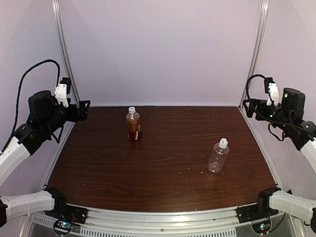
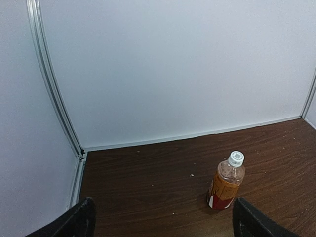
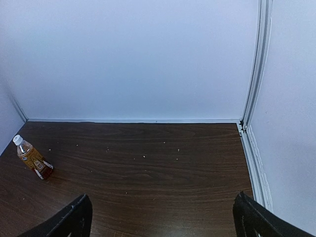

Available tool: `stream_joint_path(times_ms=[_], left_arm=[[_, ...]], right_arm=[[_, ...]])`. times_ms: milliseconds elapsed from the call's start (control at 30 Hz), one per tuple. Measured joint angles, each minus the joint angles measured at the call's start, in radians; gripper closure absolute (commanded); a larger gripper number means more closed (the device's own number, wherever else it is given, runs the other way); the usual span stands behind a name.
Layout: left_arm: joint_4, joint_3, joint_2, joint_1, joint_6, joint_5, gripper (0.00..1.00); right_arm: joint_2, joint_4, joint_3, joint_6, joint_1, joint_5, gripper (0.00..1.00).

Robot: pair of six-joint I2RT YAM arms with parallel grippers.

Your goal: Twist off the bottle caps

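Observation:
The right gripper lowers to its left in the top view next, fingers tilting down around the clear bottle's cap, still on, since the cap sits below that way.
The amber-brown bottle (image 1: 133, 125) with a red and white label stands upright at the back middle of the table, its white cap (image 1: 132, 109) on. It also shows in the left wrist view (image 2: 225, 186) with its cap (image 2: 236, 158), and small in the right wrist view (image 3: 33, 161). The clear bottle (image 1: 218, 157) stands upright at the right, its white cap (image 1: 223, 143) on. My left gripper (image 1: 85, 109) (image 2: 163, 227) is open and empty, raised at the back left. My right gripper (image 1: 245, 107) (image 3: 163, 224) is open and empty, raised at the back right.
The dark wood table (image 1: 168, 163) is enclosed by white walls with metal corner posts (image 1: 64, 54). Small crumbs lie scattered on its surface. A metal rail (image 1: 158, 217) runs along the near edge between the arm bases.

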Motion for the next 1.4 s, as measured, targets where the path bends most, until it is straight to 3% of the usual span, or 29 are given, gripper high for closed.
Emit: stream_joint_path(times_ms=[433,900,1200,1400], left_arm=[[-0.025,0.0,0.026,0.0,-0.01,-0.016,0.02],[-0.049,0.002,0.039,0.0,0.004,-0.034,0.02],[-0.061,0.014,0.093,0.0,0.016,-0.021,0.02],[-0.062,0.016,0.112,0.0,0.016,0.0,0.02]], right_arm=[[0.038,-0.027,-0.013,0.001,0.0,-0.022,0.0],[0.05,-0.249,0.066,0.058,0.016,-0.054,0.0],[0.107,-0.418,0.066,0.115,0.137,-0.048,0.0],[0.167,-0.447,0.063,0.137,0.242,-0.047,0.1]])
